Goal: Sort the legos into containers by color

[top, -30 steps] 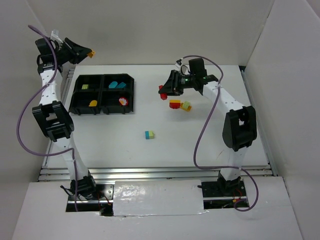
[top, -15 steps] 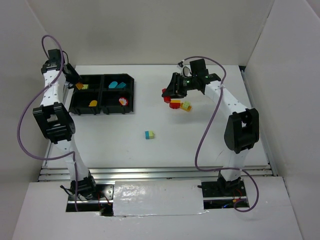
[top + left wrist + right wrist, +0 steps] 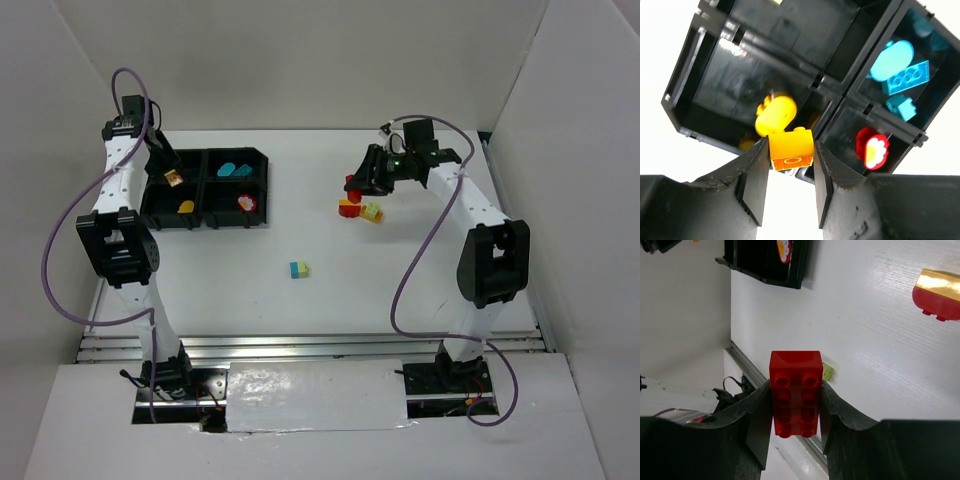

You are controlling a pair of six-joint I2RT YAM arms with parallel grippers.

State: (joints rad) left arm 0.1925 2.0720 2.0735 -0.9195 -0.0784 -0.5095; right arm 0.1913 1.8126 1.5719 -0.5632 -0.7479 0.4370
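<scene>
My left gripper is going to shift slightly back toward that same tray section next, and I will open it over that section.
My left gripper is shut on a yellow brick and holds it over the left side of the black tray. In the left wrist view a rounded yellow piece lies in the compartment just beyond the brick. Teal pieces fill another compartment, and a red-and-white piece lies in a third. My right gripper is shut on a red brick and holds it above the table. Below it lie a red-and-yellow brick and a yellow-green brick. A teal-and-yellow brick lies mid-table.
White walls enclose the table at the back and on both sides. The left arm's purple cable loops at the left edge. A metal rail runs along the near edge. In the right wrist view the tray lies at the top left.
My left gripper has swung from beyond the tray's far-left corner to over its left side with the yellow brick. My right gripper has moved right with the red brick.
</scene>
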